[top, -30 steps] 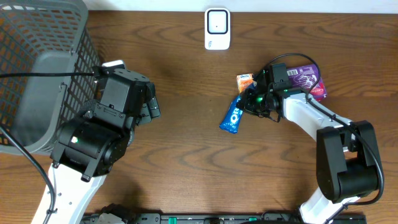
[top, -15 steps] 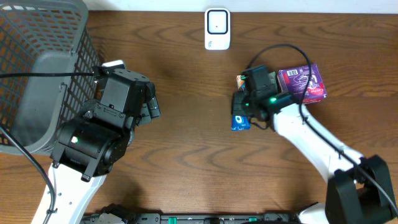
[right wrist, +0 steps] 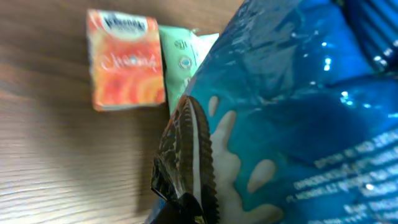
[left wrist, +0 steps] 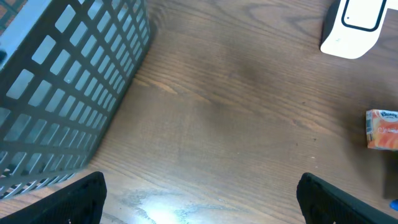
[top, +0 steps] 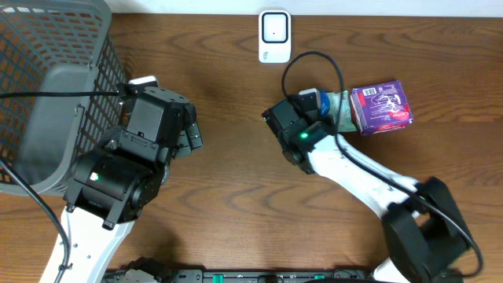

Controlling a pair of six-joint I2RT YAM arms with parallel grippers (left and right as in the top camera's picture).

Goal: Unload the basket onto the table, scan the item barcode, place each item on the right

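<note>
My right gripper should lower toward the clear bare wood below it, beside the small orange box, and release the blue cookie packet [top: 311, 97].
A blue cookie packet [right wrist: 292, 112] fills the right wrist view, and my right gripper [right wrist: 186, 210] is shut on its crimped end, holding it above the table. In the overhead view that gripper [top: 302, 108] sits below and right of the white scanner [top: 274, 35], and only a blue tip of the packet [top: 311, 97] shows beside it. My left gripper [left wrist: 214, 202] is open over bare wood with nothing between its fingers [left wrist: 81, 199]. In the overhead view it [top: 189, 132] rests beside the basket.
A grey mesh basket [top: 47, 86] stands at the left. A purple box [top: 381, 108] and a green packet [top: 339, 106] lie right of the right gripper. A small orange box [right wrist: 126, 59] [left wrist: 382, 129] lies beside the held packet, also visible from the left.
My right arm has lifted the blue packet off the table and swung it round. The left arm has not moved.
</note>
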